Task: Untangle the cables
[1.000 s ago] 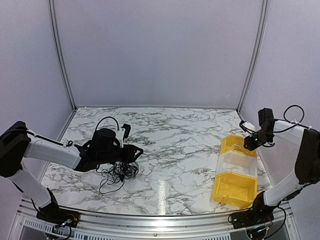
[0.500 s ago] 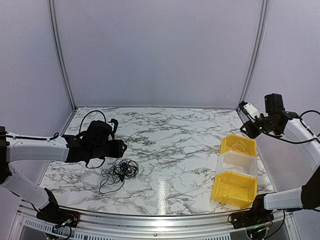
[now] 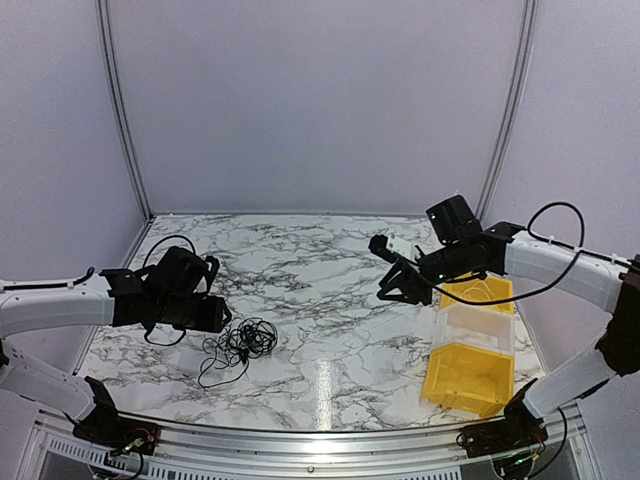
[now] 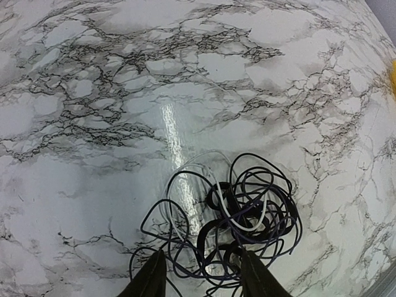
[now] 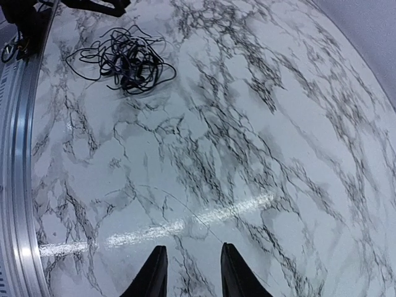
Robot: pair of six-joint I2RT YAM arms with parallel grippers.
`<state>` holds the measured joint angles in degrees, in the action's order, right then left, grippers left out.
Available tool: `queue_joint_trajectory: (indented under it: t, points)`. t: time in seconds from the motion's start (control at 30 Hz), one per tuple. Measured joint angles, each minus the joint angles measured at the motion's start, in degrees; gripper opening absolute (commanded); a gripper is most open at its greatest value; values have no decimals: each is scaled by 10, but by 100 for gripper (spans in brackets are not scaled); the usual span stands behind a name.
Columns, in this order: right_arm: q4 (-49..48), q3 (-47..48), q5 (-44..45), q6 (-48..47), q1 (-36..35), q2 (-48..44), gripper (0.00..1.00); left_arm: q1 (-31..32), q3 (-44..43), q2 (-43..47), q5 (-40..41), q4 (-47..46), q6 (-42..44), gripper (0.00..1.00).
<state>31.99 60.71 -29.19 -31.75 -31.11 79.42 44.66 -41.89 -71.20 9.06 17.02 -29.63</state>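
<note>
Next, the left gripper moves down and to the right in the top view, arcing past the black loops, onto the bundle's white far-side piece of cable below it.
The cables [image 3: 238, 345] lie as a small tangle of thin black loops on the marble table [image 3: 320, 300], left of centre. In the left wrist view a white strand [image 4: 180, 230] runs through the black cables [image 4: 247, 210]. My left gripper [image 3: 220, 318] hovers just left of the bundle, open. Its fingertips [image 4: 151, 279] frame the near loops of the bundle without closing on them. My right gripper [image 3: 388, 290] hangs open and empty above the table's middle right. From the right wrist the cables [image 5: 124, 59] show far off, well beyond my right gripper [image 5: 193, 272].
A row of bins stands at the right: a far yellow bin [image 3: 478, 290], a clear one [image 3: 475, 330], and a near yellow one [image 3: 465, 375]. Grey walls close the back and sides. A metal rail [image 3: 300, 440] runs along the near edge.
My left gripper drew back to the left, off the bundle, leaving it on the table. My right arm swung from the right wall, over the bins, out to the table's middle.
</note>
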Motion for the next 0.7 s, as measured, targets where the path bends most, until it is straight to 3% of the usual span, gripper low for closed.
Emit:
queue_joint_trajectory:
  t: [0.3, 0.53, 0.7]
  points:
    - [-143, -64, -27, 11, -47, 47, 30, -28, -37, -94, -31, -6, -36, 38]
    - [-163, -84, -17, 8, -47, 52, 30, -35, -61, -157, -48, -26, -36, 37]
    - [-166, -84, -4, 2, -47, 53, 30, -42, -73, -186, -50, -38, -34, 27]
